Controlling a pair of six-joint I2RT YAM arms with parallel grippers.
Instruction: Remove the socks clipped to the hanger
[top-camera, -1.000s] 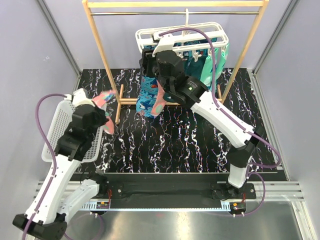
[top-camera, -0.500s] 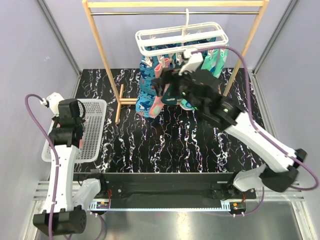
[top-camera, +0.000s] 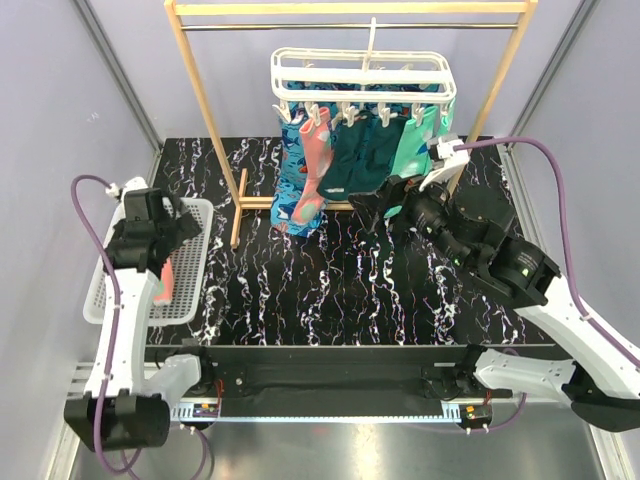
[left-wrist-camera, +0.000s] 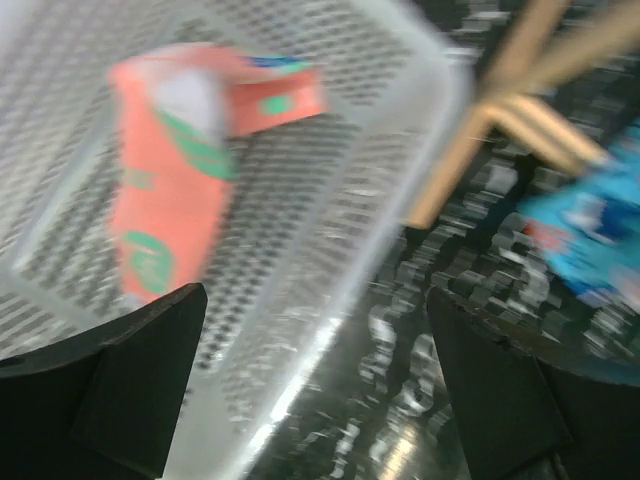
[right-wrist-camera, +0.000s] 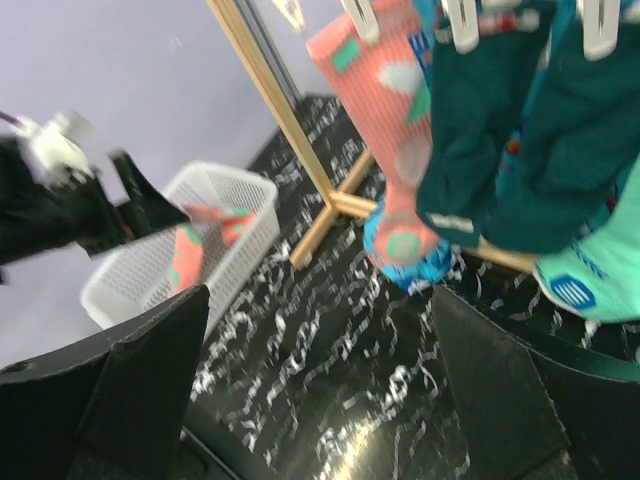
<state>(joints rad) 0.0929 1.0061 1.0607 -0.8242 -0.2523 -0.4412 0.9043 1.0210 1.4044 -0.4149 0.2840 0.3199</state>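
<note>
My left gripper moves off the basket next, to the right in the top view, onto the coral-pink sock's lower part (top-camera: 308, 203), as that part hangs free.
The white hanger (top-camera: 362, 82) hangs from the wooden rail with several socks clipped to it: a coral-pink one (top-camera: 315, 165), dark teal ones (top-camera: 360, 155), a mint-green one (top-camera: 415, 140) and a blue one (top-camera: 292, 190) behind. My right gripper (top-camera: 385, 200) is open and empty, in front of and below the socks and touching none. Its wrist view shows the coral sock (right-wrist-camera: 385, 100), the teal socks (right-wrist-camera: 500, 140) and the open gripper (right-wrist-camera: 320, 390). My left gripper (top-camera: 185, 222) is open above the basket's right rim. A loose coral sock (left-wrist-camera: 165, 190) lies in the basket, clear of the gripper (left-wrist-camera: 315, 390).
The white mesh basket (top-camera: 195, 270) stands at the left edge of the black marbled mat. The tall wooden rail stand (top-camera: 205, 110) has a foot (top-camera: 240, 205) on the mat near the basket. Grey walls close in both sides.
My left gripper has opened and let the coral sock fall into the basket. My right arm has pulled back from the hanger toward the right, its jaws fully open.
</note>
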